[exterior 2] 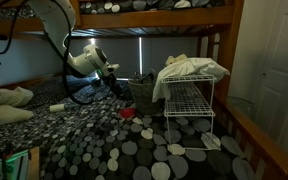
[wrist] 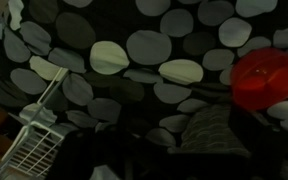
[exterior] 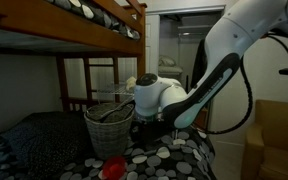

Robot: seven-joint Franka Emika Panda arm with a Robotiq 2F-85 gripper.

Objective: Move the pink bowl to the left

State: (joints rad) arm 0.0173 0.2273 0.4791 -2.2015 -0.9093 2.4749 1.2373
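The pink bowl's rim [exterior: 114, 165] [wrist: 244, 90] lies below, toward the right in the wrist view, so my gripper lowers and shifts to that side onto it next.
The pink bowl [exterior: 112, 168] is small, round and reddish-pink. It lies on the dark bedspread with grey dots, in front of the grey woven basket [exterior: 108, 124]. It also shows in an exterior view [exterior 2: 127, 113] and at the right edge of the wrist view [wrist: 267, 79]. My gripper [exterior: 152, 122] hangs above the bed beside the basket, above and off to the side of the bowl, not touching it. In an exterior view the gripper [exterior 2: 121, 92] is dark. The fingers are lost in shadow in the wrist view, so I cannot tell their opening.
A white wire rack [exterior 2: 189, 102] with a pale cloth on top stands on the bed; its corner shows in the wrist view [wrist: 32, 150]. The wooden bunk frame [exterior: 104, 20] runs overhead. Pillows [exterior 2: 9, 100] lie at one side. The basket's rim shows in the wrist view [wrist: 214, 130].
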